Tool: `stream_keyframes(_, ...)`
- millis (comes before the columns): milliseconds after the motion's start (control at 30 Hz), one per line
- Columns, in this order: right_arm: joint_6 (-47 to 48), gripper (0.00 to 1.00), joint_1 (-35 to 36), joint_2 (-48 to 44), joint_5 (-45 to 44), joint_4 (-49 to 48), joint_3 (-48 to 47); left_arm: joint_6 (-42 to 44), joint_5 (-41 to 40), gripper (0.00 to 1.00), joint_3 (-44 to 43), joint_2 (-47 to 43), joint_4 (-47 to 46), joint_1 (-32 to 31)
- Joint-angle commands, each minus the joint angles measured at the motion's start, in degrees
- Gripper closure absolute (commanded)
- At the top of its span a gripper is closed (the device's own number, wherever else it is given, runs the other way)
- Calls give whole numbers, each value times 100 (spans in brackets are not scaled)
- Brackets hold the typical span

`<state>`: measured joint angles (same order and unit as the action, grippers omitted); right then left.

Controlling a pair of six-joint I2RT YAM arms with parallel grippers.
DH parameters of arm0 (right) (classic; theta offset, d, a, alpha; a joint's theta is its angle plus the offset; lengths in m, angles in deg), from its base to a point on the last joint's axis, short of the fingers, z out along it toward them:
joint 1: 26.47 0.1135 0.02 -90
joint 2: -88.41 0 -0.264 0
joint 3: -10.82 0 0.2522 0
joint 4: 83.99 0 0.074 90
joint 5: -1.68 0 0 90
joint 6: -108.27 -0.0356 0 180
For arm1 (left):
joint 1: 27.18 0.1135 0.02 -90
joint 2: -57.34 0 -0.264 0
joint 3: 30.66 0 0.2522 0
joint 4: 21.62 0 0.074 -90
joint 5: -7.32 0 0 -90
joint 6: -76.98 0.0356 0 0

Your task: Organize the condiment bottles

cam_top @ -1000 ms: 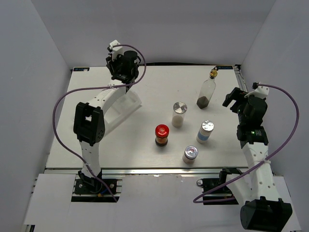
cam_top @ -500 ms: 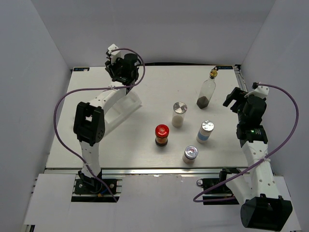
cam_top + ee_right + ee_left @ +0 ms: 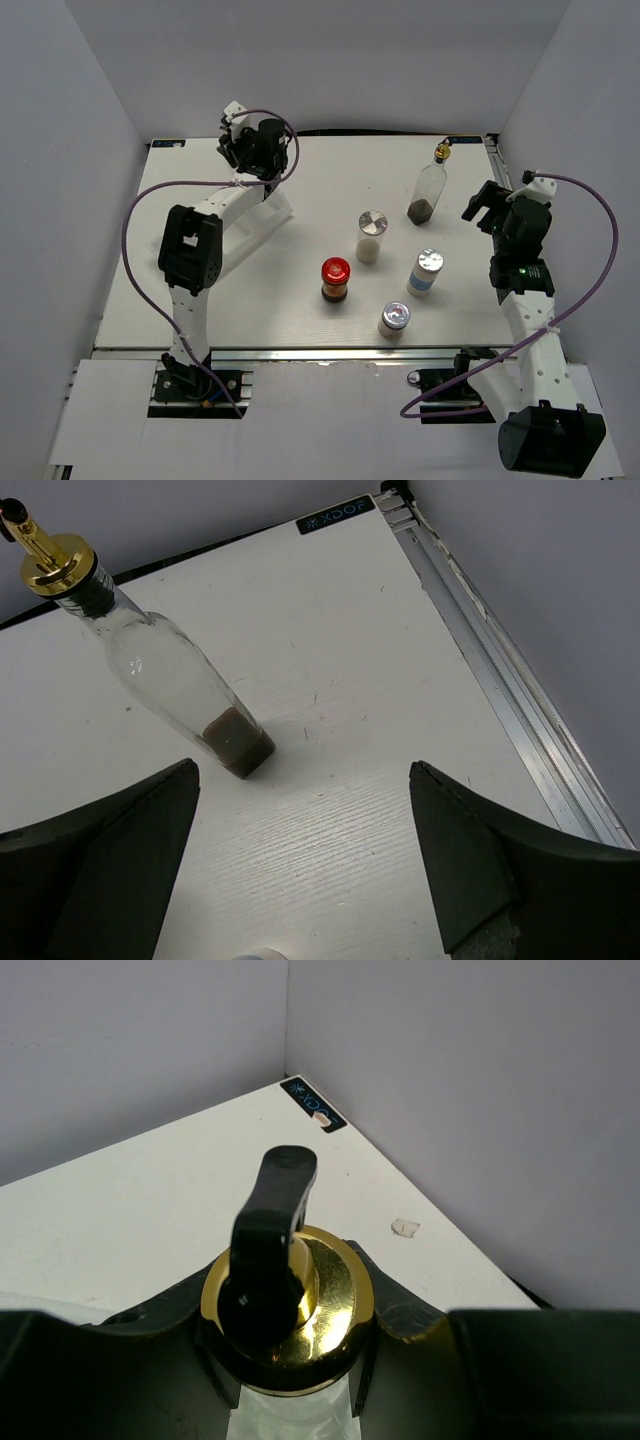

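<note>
I need to move my right gripper outward and to the left in the top view and close it around the second tall glass bottle's neck, because the second tall glass bottle is still outside the white rack.
My left gripper is at the back left, over the white rack. In the left wrist view the left gripper is shut on the neck of a clear glass bottle with a gold pourer top; the top view hides this bottle. The second tall glass bottle stands at the back right and shows in the right wrist view. My right gripper is open and empty, just right of it. The red-capped jar and three silver-lidded shakers stand mid-table.
The left arm hides part of the rack. Grey walls close in the back and both sides. A metal rail runs along the table's right edge. Purple cables loop beside both arms.
My left gripper, still holding the bottle, has shifted slightly at the back left over the rack. The right arm and the standing bottles have not moved.
</note>
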<state>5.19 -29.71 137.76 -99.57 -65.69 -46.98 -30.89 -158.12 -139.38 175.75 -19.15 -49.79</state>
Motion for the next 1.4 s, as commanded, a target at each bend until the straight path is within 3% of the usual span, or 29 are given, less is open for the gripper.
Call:
stream_keyframes(0, 43, 11, -1, -65, -53, -93, -44, -41, -129, 85, -93, -125, -453, 20)
stream_keyframes(33, 43, 11, -1, -91, -36, -102, -35, -50, -120, 80, -93, -108, -418, 20)
stream_keyframes(100, 25, 11, -1, -109, 8, -102, -44, -85, -59, 58, -67, -125, -365, 20)
stream_keyframes(233, 34, 10, -1, -109, 218, -32, -184, -120, 177, 30, 283, -431, -383, 20)
stream_keyframes(267, 42, 11, -1, -126, 254, 3, -263, -190, 213, 18, 346, -494, -339, 20)
stream_keyframes(367, 95, 11, -1, -197, 456, 12, -308, -313, 564, 2, 548, -748, -278, 20)
stream_keyframes(500, 288, 11, -1, -328, 728, -163, -282, -428, 951, 2, 505, -933, 222, 20)
stream_keyframes(667, 824, 11, -1, -241, 1879, -392, -430, -542, 1531, 2, 461, -1197, 768, 11)
stream_keyframes(867, 1237, 11, 8, 365, 2302, -313, -861, -455, 2295, 2, 645, -1847, 1435, 11)
stream_keyframes(1067, 1493, 11, 78, 1260, 2803, -901, -1107, -358, 2929, 2, 917, -2638, 2209, 11)
stream_keyframes(1233, 1721, 11, 210, 1929, 3093, -1261, -1432, -331, 3184, 2, 1418, -3402, 2465, 11)
stream_keyframes(1367, 1730, 11, 307, 2482, 2830, -1919, -1521, -419, 2975, 2, 2154, -4123, 2588, 20)
